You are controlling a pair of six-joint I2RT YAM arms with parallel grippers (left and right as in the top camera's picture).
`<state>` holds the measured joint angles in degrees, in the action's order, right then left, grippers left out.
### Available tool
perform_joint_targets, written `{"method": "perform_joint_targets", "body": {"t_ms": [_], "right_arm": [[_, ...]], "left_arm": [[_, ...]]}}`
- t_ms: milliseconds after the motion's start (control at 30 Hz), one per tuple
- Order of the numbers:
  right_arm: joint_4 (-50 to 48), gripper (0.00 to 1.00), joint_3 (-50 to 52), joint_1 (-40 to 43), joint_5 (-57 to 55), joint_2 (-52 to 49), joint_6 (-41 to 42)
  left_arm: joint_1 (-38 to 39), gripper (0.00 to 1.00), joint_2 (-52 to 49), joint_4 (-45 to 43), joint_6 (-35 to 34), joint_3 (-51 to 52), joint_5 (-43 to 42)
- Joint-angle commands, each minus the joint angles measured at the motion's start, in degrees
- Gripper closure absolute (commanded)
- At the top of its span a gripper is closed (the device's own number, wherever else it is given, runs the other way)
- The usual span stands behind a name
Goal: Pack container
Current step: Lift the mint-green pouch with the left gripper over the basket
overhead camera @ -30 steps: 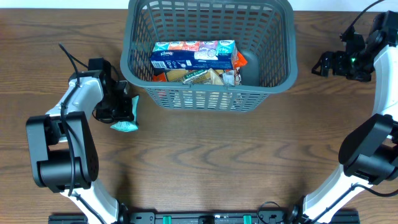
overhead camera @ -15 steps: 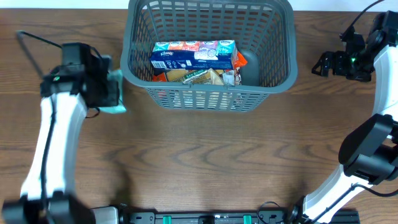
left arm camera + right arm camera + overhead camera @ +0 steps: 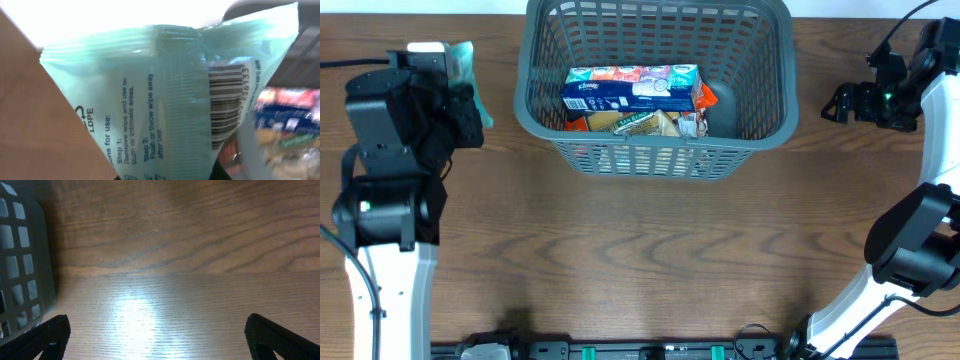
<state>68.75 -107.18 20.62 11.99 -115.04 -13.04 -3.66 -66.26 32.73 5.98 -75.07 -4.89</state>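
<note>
My left gripper should next move across above the blue tissue box, then down toward the container's near side [image 3: 722, 122] above the snack packets, because the wipes packet it holds still needs to go into the container with them.
The dark grey slatted container [image 3: 775, 110] stands at the back middle of the table. It holds a blue tissue box [image 3: 630, 87] and several snack packets. My left gripper [image 3: 455, 95] is shut on a pale teal wipes packet [image 3: 463, 68], raised left of the container; the packet [image 3: 165, 100] fills the left wrist view, with the container's contents behind it at the right. My right gripper [image 3: 840, 103] is open and empty, low over bare table right of the container. The container's wall [image 3: 22, 260] shows at the left in the right wrist view.
The wooden table [image 3: 650, 260] spreads in front of the container. The left arm's body [image 3: 380, 180] stands at the left and the right arm [image 3: 920, 230] runs down the right edge. Cables hang at the far right.
My left gripper has lifted the teal packet off the table and carried it up and toward the back left, beside the container's left rim. The right arm has not moved.
</note>
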Motion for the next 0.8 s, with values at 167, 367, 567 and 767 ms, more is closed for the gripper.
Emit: {"method": "perform_joint_targets", "body": {"t_ms": [167,367,567,767], "right_arm": [[0.28,0.01,0.04,-0.46,0.48,-0.28,-0.55],[0.52,0.01,0.04,-0.46,0.48,-0.28,-0.55],[0.55,0.01,0.04,-0.46,0.48,-0.28,-0.55],[0.52,0.01,0.04,-0.46,0.48,-0.28,-0.57]], "left_arm": [[12.37,0.94,-2.01,-8.28,6.78,-6.93,-0.24],[21.66,0.94,-11.65,-8.48,15.54,-15.89,-0.68],[28.55,0.94,-23.26,-9.33,23.63,-22.47,-4.44],[33.42,0.94,-32.24,-12.26,32.22,-23.43,-8.85]]}}
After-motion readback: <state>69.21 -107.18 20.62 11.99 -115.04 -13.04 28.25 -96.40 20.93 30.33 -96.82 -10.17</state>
